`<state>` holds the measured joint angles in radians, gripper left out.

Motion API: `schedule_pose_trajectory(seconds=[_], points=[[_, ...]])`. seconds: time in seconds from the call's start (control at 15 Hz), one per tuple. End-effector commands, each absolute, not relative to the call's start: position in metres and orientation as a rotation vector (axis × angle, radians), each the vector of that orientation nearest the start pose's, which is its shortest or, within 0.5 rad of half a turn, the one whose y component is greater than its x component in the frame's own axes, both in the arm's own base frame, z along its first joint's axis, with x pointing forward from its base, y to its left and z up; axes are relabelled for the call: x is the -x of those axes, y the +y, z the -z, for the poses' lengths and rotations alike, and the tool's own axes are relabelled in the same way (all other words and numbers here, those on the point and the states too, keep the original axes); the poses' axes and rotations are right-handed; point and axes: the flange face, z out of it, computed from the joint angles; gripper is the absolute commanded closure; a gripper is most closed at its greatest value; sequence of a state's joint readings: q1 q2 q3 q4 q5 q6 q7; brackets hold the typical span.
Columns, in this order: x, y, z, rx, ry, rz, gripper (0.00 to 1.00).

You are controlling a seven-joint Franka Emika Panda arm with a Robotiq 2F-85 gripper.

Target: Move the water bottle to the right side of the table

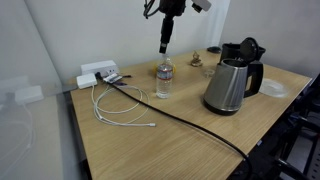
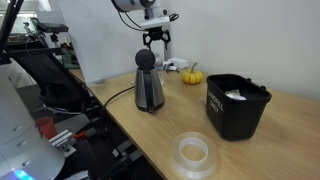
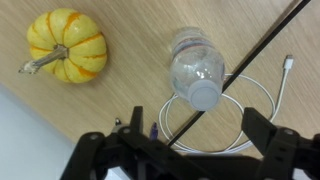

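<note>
My gripper should go down, open, past the bottle's pale cap until its fingers are on both sides of the bottle's upper part point(image 1: 166, 66) point(image 3: 200, 80), because the bottle is standing upright below and is still apart from the fingers.
The water bottle point(image 1: 164, 80) is a small clear bottle with a reddish-white label, standing upright on the light wood table point(image 1: 190, 145) between a white cable and the kettle. In the wrist view I see it from above point(image 3: 195, 68), with its pale cap toward the jaws. My gripper point(image 1: 165, 44) hangs open and empty above the bottle, apart from it. In the wrist view its two fingers point(image 3: 195, 128) spread wide just below the cap. In an exterior view the gripper point(image 2: 155, 42) is above the bottle, and the bottle is visible.
A steel kettle point(image 1: 230, 85) with a black handle stands beside the bottle. A yellow, orange-striped pumpkin point(image 3: 65, 45) sits nearby. A coiled white cable point(image 1: 120, 108), a black cable point(image 1: 190, 125) and a power strip point(image 1: 97, 73) lie close. A black bin point(image 2: 238, 105) and tape roll point(image 2: 193, 150) stand farther off.
</note>
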<state>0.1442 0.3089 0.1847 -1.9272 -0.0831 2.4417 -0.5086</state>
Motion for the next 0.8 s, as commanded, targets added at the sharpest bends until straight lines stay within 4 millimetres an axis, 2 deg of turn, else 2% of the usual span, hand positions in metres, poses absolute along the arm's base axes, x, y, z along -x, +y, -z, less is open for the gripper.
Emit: schedule_pose_trajectory(seconds=[0.0,0.73], points=[[-0.605,0.204,-0.344,2.778,-1.351,0.297,0.0],[-0.603,0.206,-0.317,2.778,-1.377,0.211,0.0]])
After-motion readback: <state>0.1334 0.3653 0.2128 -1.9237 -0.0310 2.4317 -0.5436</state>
